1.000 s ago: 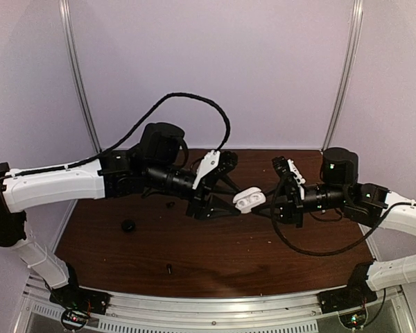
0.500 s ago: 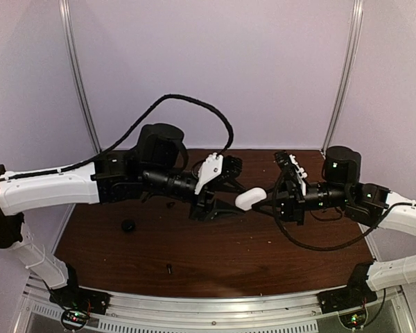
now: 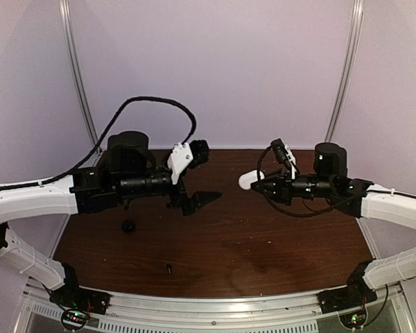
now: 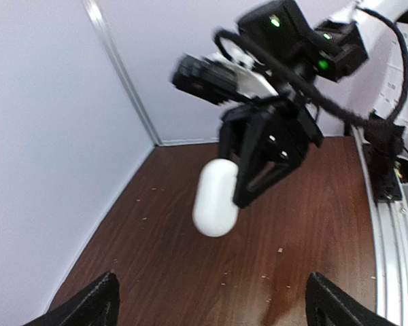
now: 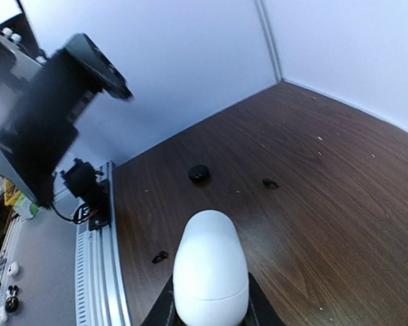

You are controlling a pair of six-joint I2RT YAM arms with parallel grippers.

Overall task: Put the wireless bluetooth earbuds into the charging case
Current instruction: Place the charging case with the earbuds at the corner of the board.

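Note:
I need to move my right gripper down and slightly to the right in the top view, then release the case that is in the air, because bare brown wood is below the gripper.
The charging case (image 3: 249, 180) is a white oval pebble with its lid down, held in the air above the brown table (image 3: 263, 243). My right gripper (image 3: 261, 184) is shut on its lower end. In the right wrist view the case (image 5: 211, 268) stands between the two black fingers (image 5: 158, 314), seam line showing. The left wrist view shows the case (image 4: 215, 197) hanging from the right gripper (image 4: 248, 187). My left gripper (image 3: 206, 175) stands wide open to the left of the case, apart from it, and only its fingertips (image 4: 95, 302) show, with nothing between them. The earbuds are hidden.
A black round puck (image 3: 128, 225) (image 5: 198, 172) lies on the table's left part. Small black bits (image 3: 168, 268) (image 5: 269, 182) are scattered on the wood. A metal rail (image 3: 208, 305) runs along the near edge, and pale walls close the back and sides.
The case's lid was open a second ago and is now shut. My left gripper opened wide and drew back to the left. The right gripper carried the case a little farther back.

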